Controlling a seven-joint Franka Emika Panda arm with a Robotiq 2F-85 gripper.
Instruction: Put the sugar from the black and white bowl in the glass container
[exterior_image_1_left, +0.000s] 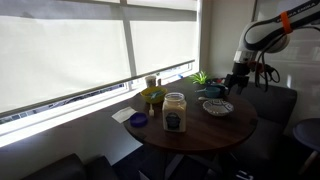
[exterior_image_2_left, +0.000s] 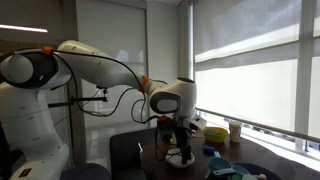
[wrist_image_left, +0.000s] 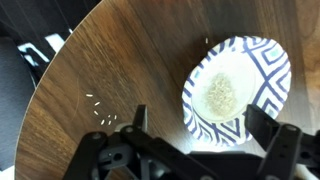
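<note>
My spread gripper will move down next over the bowl's rim facing the spilled rice grains, which is below, between its open fingers.
The black and white bowl sits on the round wooden table, with a small heap of rice in its pale middle. It also shows in both exterior views. My gripper is open and empty, hanging well above the bowl. In the exterior views it is above the bowl. The glass container, tall with an open top and dark label, stands near the table's front edge, apart from the bowl.
A few spilled grains lie on the wood left of the bowl. A small blue dish, a yellow bowl, a cup, a plant and teal scoops share the table. Chairs surround it.
</note>
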